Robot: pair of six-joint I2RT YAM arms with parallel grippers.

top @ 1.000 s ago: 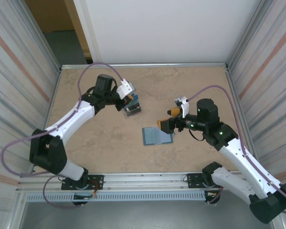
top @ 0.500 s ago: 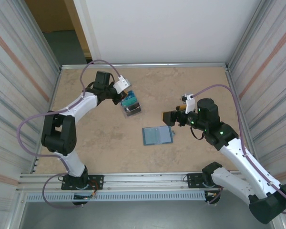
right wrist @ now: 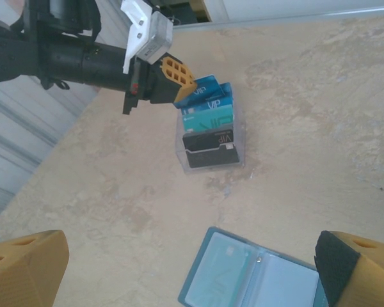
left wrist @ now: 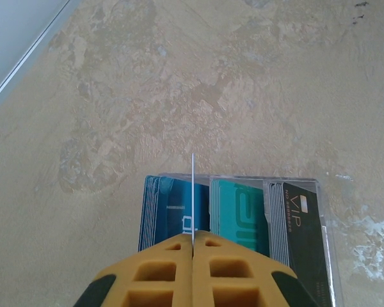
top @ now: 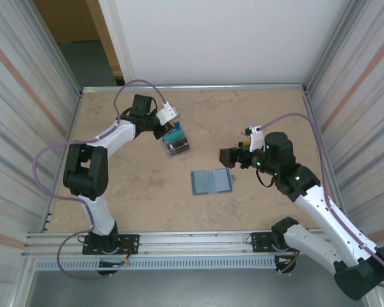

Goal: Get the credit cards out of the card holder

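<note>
My left gripper should next move down toward the blue cards in the clear box (top: pixel 173 128) (left wrist: pixel 173 208) and let go of the thin credit card, because its matching stack is there.
The card holder (top: pixel 211 181) lies open and flat on the table, teal-edged, with a pale card showing in its left pocket (right wrist: pixel 227 272). My left gripper (top: pixel 169 132) hovers over a clear box and is shut on a thin credit card (left wrist: pixel 192 192), seen edge-on between the yellow fingers (left wrist: pixel 227 268). From the right wrist that card (right wrist: pixel 206 85) looks blue. My right gripper (top: pixel 225 156) hangs above the holder's upper right corner, jaws wide open and empty. Its fingers (right wrist: pixel 25 272) frame the holder (right wrist: pixel 256 278) below.
The clear box (top: pixel 178 146) holds upright stacks of blue (left wrist: pixel 163 208), teal (left wrist: pixel 240 214) and black (left wrist: pixel 301 217) cards. Metal rails and corrugated walls close in the tabletop. Bare table lies left of and in front of the holder.
My right gripper has lifted up and back from the holder's corner. The left arm has folded its elbow back, and its gripper with the card has stayed over the box.
</note>
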